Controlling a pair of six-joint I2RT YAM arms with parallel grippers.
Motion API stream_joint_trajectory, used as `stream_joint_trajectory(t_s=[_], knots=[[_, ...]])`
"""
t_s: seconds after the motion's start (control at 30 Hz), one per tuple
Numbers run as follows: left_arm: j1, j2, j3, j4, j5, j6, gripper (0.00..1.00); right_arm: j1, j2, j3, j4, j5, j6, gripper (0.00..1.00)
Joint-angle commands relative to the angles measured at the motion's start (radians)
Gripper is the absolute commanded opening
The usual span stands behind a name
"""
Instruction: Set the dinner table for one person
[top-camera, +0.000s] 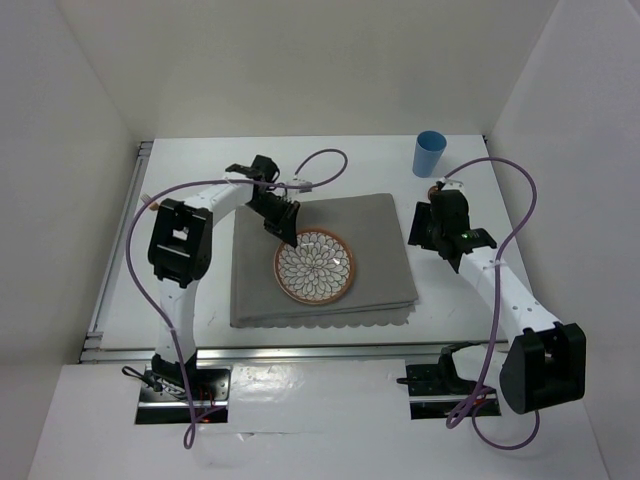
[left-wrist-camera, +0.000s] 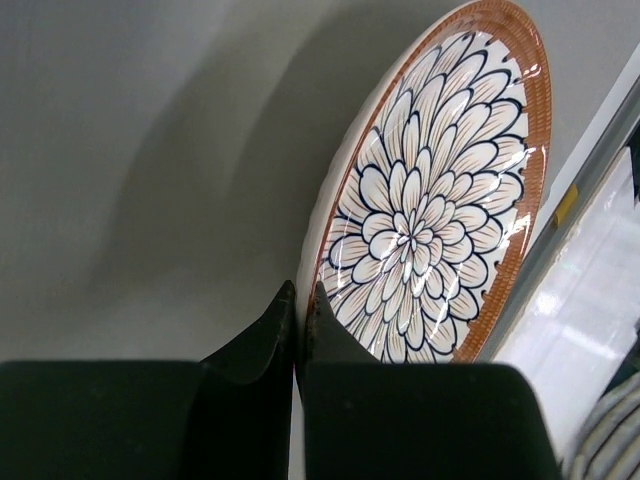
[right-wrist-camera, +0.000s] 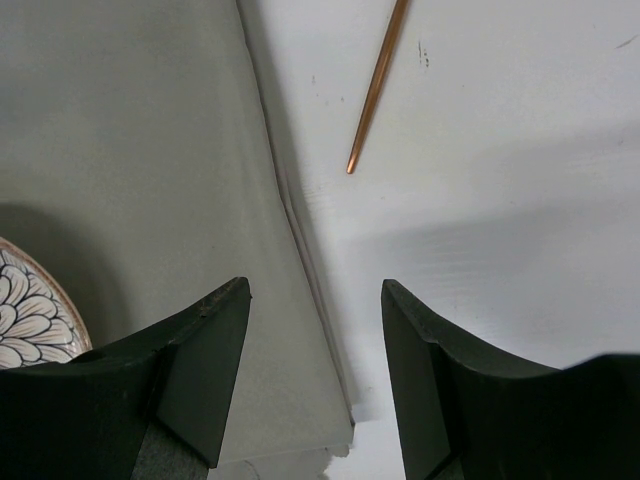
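My right gripper moves away from my base and down to the copper-coloured spoon (right-wrist-camera: 379, 83) next, turning to line up with it.
A round plate (top-camera: 314, 266) with a blue-and-white flower pattern and an orange rim is held just above the grey placemat (top-camera: 370, 215), which is spread on the white dinner table (top-camera: 200, 170). My left gripper (top-camera: 288, 235) is shut on the plate's far-left rim. In the left wrist view its fingertips pinch the rim of the plate (left-wrist-camera: 440, 200), one above and one below, at the gripper (left-wrist-camera: 303, 290). My right gripper (top-camera: 418, 228) hovers open over the placemat's right edge. The right wrist view shows that gripper (right-wrist-camera: 315, 290) holding nothing, with the placemat (right-wrist-camera: 130, 150) and bare table (right-wrist-camera: 500, 150) beneath.
A blue cup (top-camera: 428, 153) stands upright at the back right of the table. A thin copper-coloured spoon (right-wrist-camera: 375, 90) lies on the table just beyond my right gripper. An aluminium rail (top-camera: 118, 260) runs along the table's left edge.
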Motion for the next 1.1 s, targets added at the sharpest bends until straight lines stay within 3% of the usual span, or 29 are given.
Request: stream_joint_trajectory(t_s=[0.0, 0.37, 0.43, 0.47, 0.5, 0.67, 0.83, 0.87, 1.07], knots=[[-0.014, 0.012, 0.081, 0.03, 0.127, -0.047, 0.0, 0.007, -0.016, -0.006, 0.001, 0.016, -0.001, 0.63], [-0.023, 0.076, 0.103, 0.001, 0.106, -0.025, 0.0, 0.007, 0.012, -0.006, 0.019, 0.016, -0.001, 0.63], [-0.032, 0.067, 0.103, 0.001, 0.028, -0.025, 0.02, 0.007, 0.026, -0.006, 0.019, 0.016, -0.001, 0.64], [-0.041, 0.067, 0.103, 0.012, -0.006, -0.025, 0.06, 0.007, 0.026, -0.006, 0.019, 0.016, 0.013, 0.66], [-0.041, 0.057, 0.103, 0.024, -0.047, -0.025, 0.22, 0.007, 0.043, -0.006, 0.009, 0.052, 0.034, 0.66], [-0.041, 0.015, 0.094, 0.065, -0.106, -0.044, 0.57, 0.007, 0.179, 0.072, -0.056, 0.132, 0.076, 0.68], [-0.041, -0.005, 0.115, 0.066, -0.126, -0.054, 0.6, -0.002, 0.329, 0.184, -0.027, 0.171, 0.076, 0.68], [-0.041, -0.022, 0.129, 0.066, -0.141, -0.063, 0.71, -0.023, 0.359, 0.199, -0.016, 0.171, 0.076, 0.68], [0.011, -0.161, 0.129, 0.076, -0.161, -0.128, 0.75, -0.097, 0.616, 0.352, 0.009, 0.191, 0.058, 0.66]])
